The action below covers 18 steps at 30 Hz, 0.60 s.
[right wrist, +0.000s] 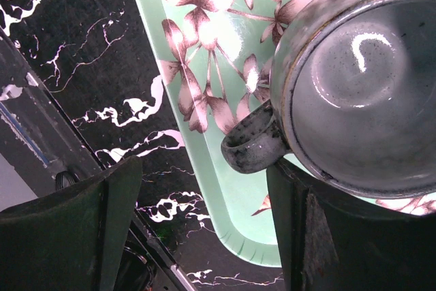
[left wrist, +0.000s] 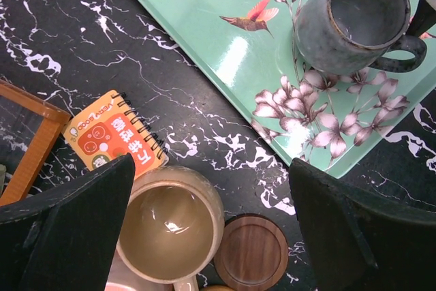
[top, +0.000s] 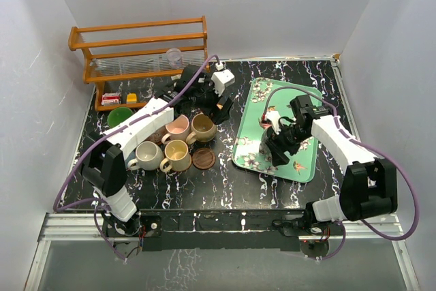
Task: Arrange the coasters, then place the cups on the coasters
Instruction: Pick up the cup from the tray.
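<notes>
The right gripper should go up, move outward and come down onto the grey cup's far rim, because the cup's handle sticks out on the cup's near side.
Five cups cluster left of centre: green (top: 120,116), pink (top: 177,126), tan (top: 202,127), off-white (top: 148,155) and yellow (top: 176,155). A dark round coaster (top: 203,159) lies flat beside them. My left gripper (top: 204,108) hangs open above the tan cup (left wrist: 170,223) and the coaster (left wrist: 252,253), holding nothing. A grey cup (right wrist: 361,80) stands upright on the mint floral tray (top: 289,93). My right gripper (right wrist: 204,165) is open at the tray's near edge. Its right finger (right wrist: 306,236) stands against the cup by the handle (right wrist: 252,144). The other cups and the coaster are to the left of the tray.
A wooden rack (top: 136,49) with a small clear plastic cup (top: 174,56) stands at the back left. A small orange spiral notebook (left wrist: 112,134) lies by the tan cup. White walls close in the black marbled table (top: 225,189) on three sides.
</notes>
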Motion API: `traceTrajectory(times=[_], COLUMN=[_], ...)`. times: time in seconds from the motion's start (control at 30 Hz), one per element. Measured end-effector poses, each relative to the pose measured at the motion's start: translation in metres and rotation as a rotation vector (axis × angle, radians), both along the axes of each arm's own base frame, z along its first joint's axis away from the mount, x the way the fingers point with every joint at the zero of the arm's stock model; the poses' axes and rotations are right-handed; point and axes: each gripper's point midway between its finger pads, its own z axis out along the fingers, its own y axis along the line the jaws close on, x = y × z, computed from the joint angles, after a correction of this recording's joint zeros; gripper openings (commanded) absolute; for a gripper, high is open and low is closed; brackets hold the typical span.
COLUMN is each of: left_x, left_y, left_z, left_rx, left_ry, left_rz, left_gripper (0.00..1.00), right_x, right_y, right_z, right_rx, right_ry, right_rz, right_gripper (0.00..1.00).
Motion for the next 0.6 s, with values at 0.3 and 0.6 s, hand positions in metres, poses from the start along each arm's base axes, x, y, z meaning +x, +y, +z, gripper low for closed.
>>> traceTrajectory(times=[0.3,0.6], left_x=[0.006,0.009], left_y=[0.010,0.016], left_z=[0.015,0.012], left_rx=[-0.020,-0.017], left_ry=[-0.030,-0.025], left_rz=[0.025,0.039], left_gripper=[0.95,0.95], right_x=[0.020,0.074], right_y=[-0.007,-0.017], right_z=[0.026,0.054], right_rx=[-0.034,-0.094], right_ry=[-0.121,-0.312], right_rz=[-0.051,-0.144], right_gripper=[0.70,0.68])
